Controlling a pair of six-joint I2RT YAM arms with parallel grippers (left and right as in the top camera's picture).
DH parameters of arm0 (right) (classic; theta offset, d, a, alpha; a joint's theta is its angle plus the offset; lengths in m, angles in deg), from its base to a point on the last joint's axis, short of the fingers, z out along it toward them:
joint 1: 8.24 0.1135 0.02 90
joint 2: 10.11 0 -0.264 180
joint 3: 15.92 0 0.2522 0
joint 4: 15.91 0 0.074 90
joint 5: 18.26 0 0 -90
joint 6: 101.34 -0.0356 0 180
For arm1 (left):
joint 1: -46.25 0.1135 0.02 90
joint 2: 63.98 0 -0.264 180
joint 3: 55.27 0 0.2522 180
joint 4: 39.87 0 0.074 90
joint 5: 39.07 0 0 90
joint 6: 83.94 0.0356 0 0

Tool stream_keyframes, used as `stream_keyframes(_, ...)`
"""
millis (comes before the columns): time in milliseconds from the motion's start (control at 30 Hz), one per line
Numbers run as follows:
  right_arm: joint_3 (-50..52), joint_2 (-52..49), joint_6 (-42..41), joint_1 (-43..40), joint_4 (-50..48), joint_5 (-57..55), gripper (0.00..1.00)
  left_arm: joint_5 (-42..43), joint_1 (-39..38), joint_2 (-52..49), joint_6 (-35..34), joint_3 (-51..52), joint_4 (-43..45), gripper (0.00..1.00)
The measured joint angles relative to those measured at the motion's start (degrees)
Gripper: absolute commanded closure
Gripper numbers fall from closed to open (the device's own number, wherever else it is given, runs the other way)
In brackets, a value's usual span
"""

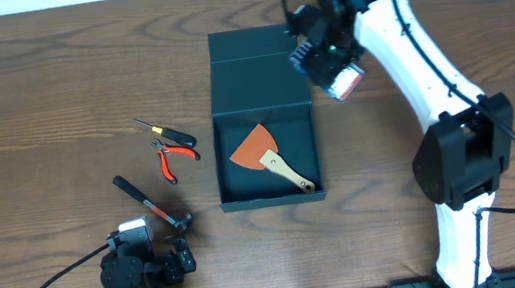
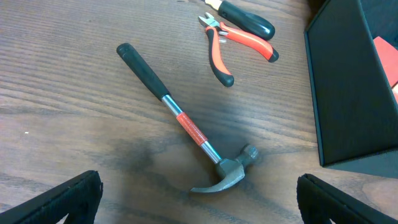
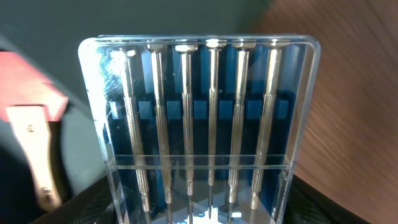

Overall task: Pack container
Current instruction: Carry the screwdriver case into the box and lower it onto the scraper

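My right gripper will next move back and down to the open container, which stands below and back of it, and let go of the clear case over the orange scraper.
The dark teal-black container stands open at the table's middle, its flap lid folded back. Inside lies an orange scraper with a pale handle; it also shows blurred in the right wrist view. My right gripper is shut on a clear case of several small screwdrivers, held in the air by the container's back right corner. My left gripper is open and empty at the front left, just short of a hammer. The container's wall shows in the left wrist view.
Orange-handled pliers and a black-handled screwdriver lie left of the container; both also show in the left wrist view, pliers and screwdriver. The hammer lies below them.
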Motion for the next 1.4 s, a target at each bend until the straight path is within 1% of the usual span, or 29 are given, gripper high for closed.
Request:
stream_keyframes(433,-0.72,0.00,0.00,16.20,4.42,2.51,0.32,0.00,0.00,0.00,0.00,0.00,0.00,0.01)
stream_keyframes(567,-0.72,0.00,0.00,19.54,5.22,2.84,0.32,0.00,0.00,0.00,0.00,0.00,0.00,0.01)
stream_keyframes(733,0.07,0.00,0.00,20.09,5.01,3.48,0.32,-0.02,0.00,0.00,0.00,0.00,0.00,0.01)
stream_keyframes(900,5.53,0.00,0.00,20.04,2.62,3.82,0.33,0.00,0.00,0.00,0.02,0.00,0.00,0.01)
stream_keyframes(1300,21.97,0.00,0.02,20.06,-11.98,5.11,0.34,0.00,0.00,0.00,0.00,0.00,0.00,0.01)
stream_keyframes(1400,24.76,0.00,0.02,20.06,-14.64,5.09,0.30,0.00,0.00,0.00,0.00,0.00,0.00,0.01)
